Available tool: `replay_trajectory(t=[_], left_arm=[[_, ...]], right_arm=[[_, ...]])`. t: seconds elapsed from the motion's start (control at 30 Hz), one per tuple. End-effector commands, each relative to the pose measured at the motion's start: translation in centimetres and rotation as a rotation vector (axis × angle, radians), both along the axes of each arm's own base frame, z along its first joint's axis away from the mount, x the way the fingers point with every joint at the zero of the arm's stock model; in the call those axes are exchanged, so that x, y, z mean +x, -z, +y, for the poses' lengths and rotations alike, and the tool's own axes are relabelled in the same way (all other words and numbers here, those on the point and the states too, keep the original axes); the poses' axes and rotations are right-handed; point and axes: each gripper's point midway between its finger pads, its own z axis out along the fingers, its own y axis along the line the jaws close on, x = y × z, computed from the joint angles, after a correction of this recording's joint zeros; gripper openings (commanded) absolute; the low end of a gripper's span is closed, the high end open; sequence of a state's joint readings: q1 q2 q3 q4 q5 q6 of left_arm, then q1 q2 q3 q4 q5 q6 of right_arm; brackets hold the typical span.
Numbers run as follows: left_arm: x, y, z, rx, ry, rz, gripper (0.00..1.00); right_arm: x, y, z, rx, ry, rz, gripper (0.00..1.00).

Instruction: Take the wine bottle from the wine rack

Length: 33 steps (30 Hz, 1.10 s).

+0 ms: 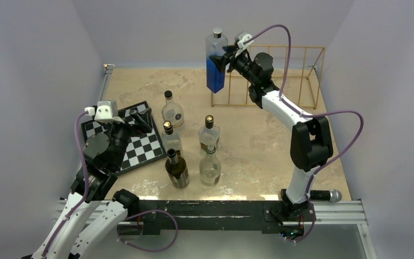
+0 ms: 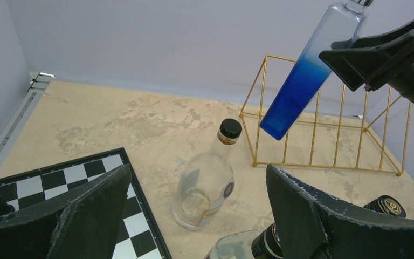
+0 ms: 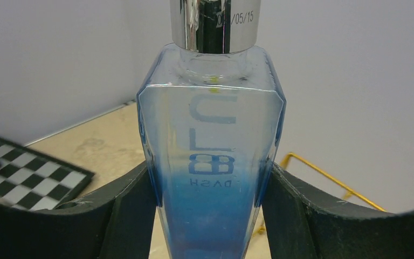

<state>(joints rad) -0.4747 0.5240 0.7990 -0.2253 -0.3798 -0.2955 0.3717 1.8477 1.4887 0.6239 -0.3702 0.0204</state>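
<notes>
The blue bottom of the bottle is hanging in the air. I should next move the wine bottle (image 1: 215,62) in my right gripper down and back onto the bare tabletop beside the round clear bottle, then let go of it.
The wine bottle (image 1: 215,62) is tall, clear at the top and blue at the bottom, with a silver cap. My right gripper (image 1: 228,56) is shut on it and holds it upright in the air, at the left end of the gold wire wine rack (image 1: 296,75) and above the table. The right wrist view shows the bottle (image 3: 213,162) squeezed between both fingers. The left wrist view shows the bottle (image 2: 307,75) tilted in front of the rack (image 2: 323,135). My left gripper (image 1: 140,120) is open and empty above the checkerboard (image 1: 132,143).
Several other bottles stand at the table's middle: a round clear one (image 1: 172,112), two clear ones (image 1: 209,135) (image 1: 210,167), a small one (image 1: 171,137) and a dark one (image 1: 177,170). Walls close in at the back and both sides. A microphone-like thing (image 1: 326,195) lies near the right base.
</notes>
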Motion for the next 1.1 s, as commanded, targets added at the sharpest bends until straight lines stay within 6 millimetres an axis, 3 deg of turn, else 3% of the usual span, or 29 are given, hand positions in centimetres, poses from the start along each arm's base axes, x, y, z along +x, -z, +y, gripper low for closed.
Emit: replay_trajectory(t=[0.0,0.23,0.37,0.6,1.07], left_arm=[[-0.2,-1.6,-0.1,-0.01,0.012,-0.054,0.99],[-0.2,-1.7,-0.1,-0.01,0.01,-0.056,0.99],[-0.2,-1.6,-0.1,-0.009,0.012,-0.054,0.99],[-0.2,-1.7,-0.1,-0.011,0.013,-0.055,0.99],[-0.1,-1.5,-0.3,-0.011,0.018,-0.05,0.99]], right_arm=[[-7.8,-10.6,1.6,0.105,-0.27,-0.288,0.0],[-10.4,-7.7,3.4,0.143,-0.458,-0.197,0.0],[-12.1,-4.8,4.7,0.126,-0.556,-0.164,0.0],[-14.0,-2.0,5.4,0.111,-0.652,-0.168,0.0],[-14.5,3.4,6.0,0.017,-0.719,-0.147,0.0]])
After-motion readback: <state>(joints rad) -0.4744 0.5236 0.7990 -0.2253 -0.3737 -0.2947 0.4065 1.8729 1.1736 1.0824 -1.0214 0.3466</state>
